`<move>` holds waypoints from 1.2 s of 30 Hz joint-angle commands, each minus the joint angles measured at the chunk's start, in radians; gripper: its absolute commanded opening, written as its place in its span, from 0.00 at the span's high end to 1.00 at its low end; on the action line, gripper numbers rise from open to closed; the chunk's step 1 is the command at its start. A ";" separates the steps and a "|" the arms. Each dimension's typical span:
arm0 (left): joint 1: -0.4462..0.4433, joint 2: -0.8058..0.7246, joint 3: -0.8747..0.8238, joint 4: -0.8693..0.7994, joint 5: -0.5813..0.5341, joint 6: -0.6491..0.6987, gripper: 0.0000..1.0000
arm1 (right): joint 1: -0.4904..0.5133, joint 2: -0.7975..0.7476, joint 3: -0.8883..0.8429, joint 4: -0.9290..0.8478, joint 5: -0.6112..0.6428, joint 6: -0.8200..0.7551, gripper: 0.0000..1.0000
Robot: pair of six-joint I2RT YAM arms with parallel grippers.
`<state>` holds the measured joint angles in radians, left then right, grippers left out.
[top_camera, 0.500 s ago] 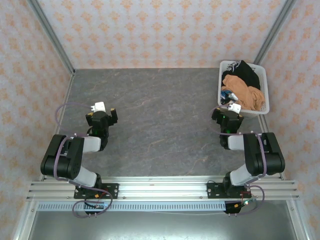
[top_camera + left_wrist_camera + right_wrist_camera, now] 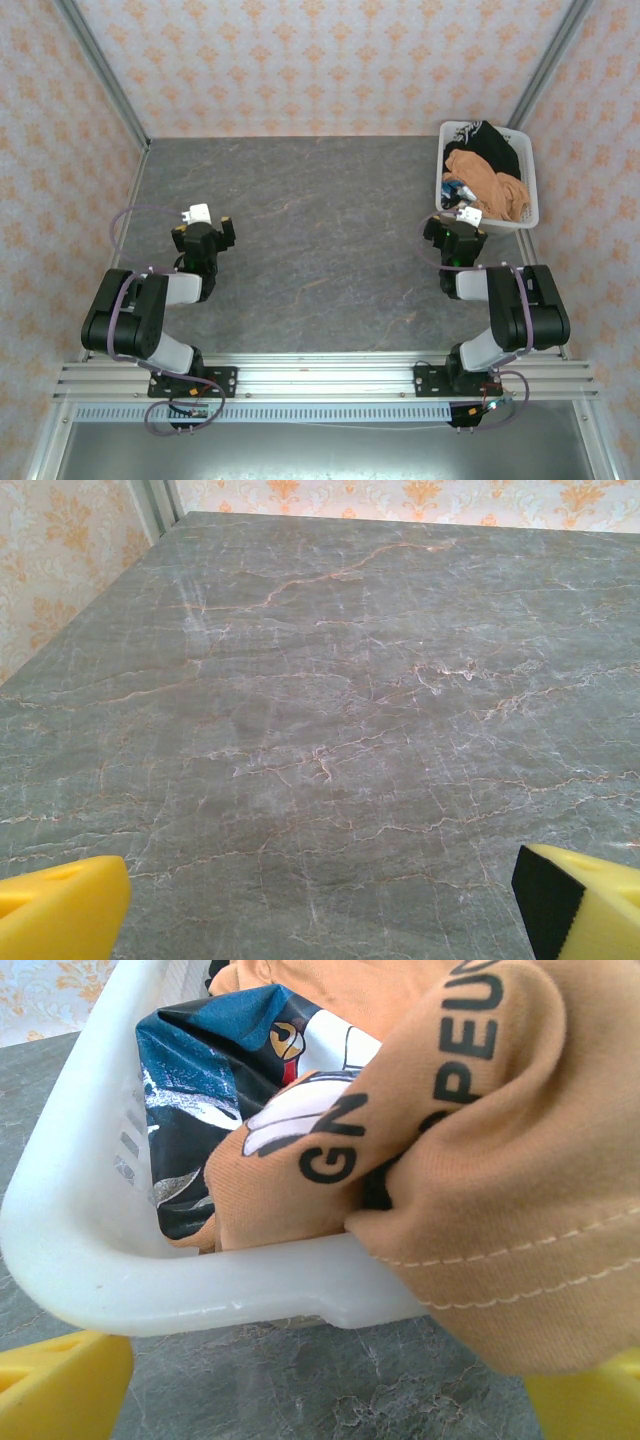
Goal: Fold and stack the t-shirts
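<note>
The orange tee's fold (image 2: 477, 189) (image 2: 405, 1090) lies beside the print, outward of my right gripper and past the basket's near rim, so next I will rise over that rim and go down to close.
The t-shirts lie bunched in a white basket (image 2: 530, 205) at the table's back right: an orange tee (image 2: 487, 183) with a blue-and-white print, and a black garment (image 2: 497, 146) behind it. In the right wrist view the orange tee (image 2: 480, 1160) with black lettering spills over the basket rim (image 2: 200, 1295), its hem hanging down on the right. My right gripper (image 2: 455, 228) stands open just in front of the basket's near wall, its yellow fingertips (image 2: 60, 1385) low on either side with nothing between them. Far to the left, my left gripper (image 2: 205, 232) is open over bare table, yellow fingertips (image 2: 60, 910) wide apart.
The grey marble tabletop (image 2: 320, 240) spreads between the two arms. Patterned walls with metal corner posts enclose the back and sides. The basket sits close to the right wall.
</note>
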<state>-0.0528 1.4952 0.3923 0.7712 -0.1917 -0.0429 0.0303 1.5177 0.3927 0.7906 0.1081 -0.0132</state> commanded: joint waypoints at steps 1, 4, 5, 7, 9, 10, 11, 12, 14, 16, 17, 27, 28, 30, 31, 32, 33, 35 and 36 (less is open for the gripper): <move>-0.009 -0.017 0.013 0.000 -0.034 0.018 0.00 | 0.012 -0.016 -0.015 0.046 0.039 -0.010 0.01; -0.019 -0.112 0.007 -0.071 -0.099 0.005 0.00 | 0.059 -0.111 -0.028 -0.006 0.149 -0.027 0.01; -0.028 -0.151 -0.001 -0.089 -0.123 0.006 0.00 | 0.075 -0.155 -0.023 -0.049 0.184 -0.030 0.01; -0.058 -0.255 -0.012 -0.142 -0.187 0.016 0.00 | 0.110 -0.283 -0.003 -0.176 0.266 -0.019 0.01; -0.097 -0.378 0.007 -0.214 -0.217 0.037 0.00 | 0.143 -0.429 0.049 -0.312 0.303 -0.016 0.01; -0.125 -0.441 0.037 -0.259 -0.227 0.058 0.00 | 0.166 -0.490 0.108 -0.410 0.331 -0.008 0.01; -0.146 -0.483 0.076 -0.304 -0.237 0.064 0.00 | 0.181 -0.533 0.182 -0.506 0.344 0.012 0.01; -0.160 -0.518 0.131 -0.355 -0.234 0.056 0.00 | 0.185 -0.555 0.286 -0.645 0.349 0.070 0.01; -0.165 -0.539 0.301 -0.568 -0.258 -0.116 0.00 | 0.166 -0.530 0.506 -0.900 0.220 0.168 0.01; -0.147 -0.506 0.602 -1.101 -0.286 -0.466 0.00 | 0.149 -0.457 0.682 -1.113 0.199 0.332 0.01; -0.142 -0.471 0.685 -1.210 -0.312 -0.565 0.00 | 0.114 -0.421 0.713 -1.121 0.136 0.355 0.00; -0.179 -0.139 1.054 -1.272 0.401 -0.631 0.03 | -0.133 0.120 1.143 -1.458 0.021 0.499 0.10; -0.198 -0.134 1.047 -1.265 0.428 -0.644 0.03 | -0.146 0.159 1.159 -1.476 0.012 0.510 0.09; -0.230 -0.125 1.029 -1.254 0.464 -0.667 0.05 | -0.169 0.226 1.183 -1.507 -0.015 0.529 0.09; -0.251 -0.123 1.022 -1.258 0.472 -0.670 0.06 | -0.176 0.257 1.186 -1.511 -0.019 0.532 0.09; -0.269 -0.121 1.016 -1.264 0.473 -0.670 0.07 | -0.181 0.283 1.191 -1.521 -0.025 0.539 0.09; -0.290 -0.119 1.010 -1.269 0.474 -0.665 0.08 | -0.187 0.308 1.196 -1.528 -0.042 0.543 0.10; -0.323 -0.122 1.000 -1.285 0.463 -0.659 0.09 | -0.190 0.342 1.200 -1.532 -0.063 0.544 0.13; -0.334 -0.123 0.992 -1.291 0.458 -0.660 0.10 | -0.189 0.356 1.203 -1.537 -0.076 0.547 0.15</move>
<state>-0.3599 1.4075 1.3972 -0.4808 0.2321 -0.6872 -0.1562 1.8610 1.5429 -0.6769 0.0658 0.5053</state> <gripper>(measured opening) 0.903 0.862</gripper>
